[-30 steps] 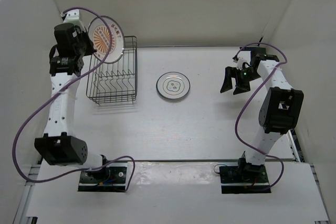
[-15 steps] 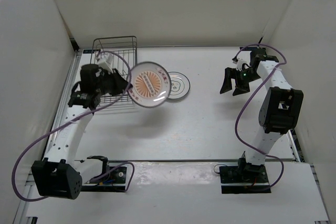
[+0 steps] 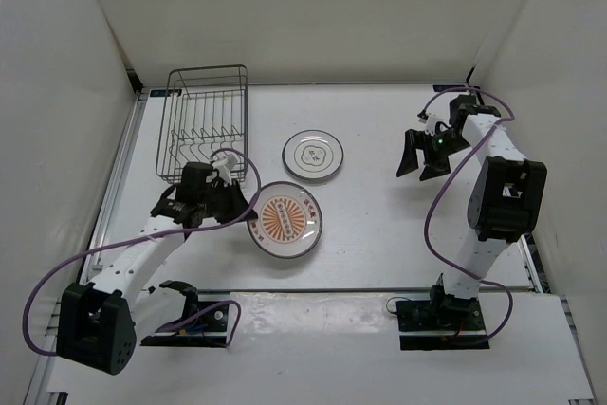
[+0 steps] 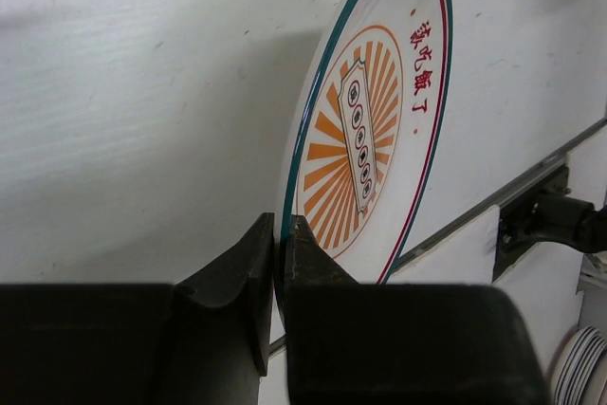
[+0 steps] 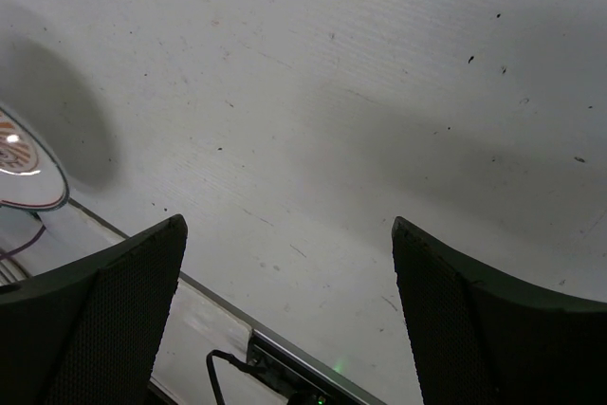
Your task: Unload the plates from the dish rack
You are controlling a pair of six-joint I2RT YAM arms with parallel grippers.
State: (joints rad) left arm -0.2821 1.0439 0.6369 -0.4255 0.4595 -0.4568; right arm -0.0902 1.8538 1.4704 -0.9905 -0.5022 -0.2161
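The sunburst plate comes down from my left gripper onto the shadowed tabletop below next, as that lies bare and free of dishes, and its rim is then released.
My left gripper [image 3: 243, 208] is shut on the rim of the white plate with the orange-brown sunburst centre [image 3: 285, 220]. It holds the plate nearly flat and low at the table's front middle; I cannot tell whether it touches. In the left wrist view the fingertips [image 4: 296, 234] pinch the plate's [image 4: 370, 130] edge. A white plate with grey rings [image 3: 313, 156] lies flat on the table behind it. The dark wire dish rack [image 3: 246, 120] stands at the back left and shows no plate inside. My right gripper [image 3: 420, 154] is open and empty at the right, also in the right wrist view [image 5: 289, 234].
White walls close in the table on the left, back and right. A metal rail [image 3: 332, 291] runs along the front edge, with the arm bases in front of it. The sunburst plate's edge shows at the left of the right wrist view [image 5: 24, 168].
My left gripper carried the sunburst plate from above the rack's back left corner forward and to the right, then down to the table's front middle. The right arm barely moved.
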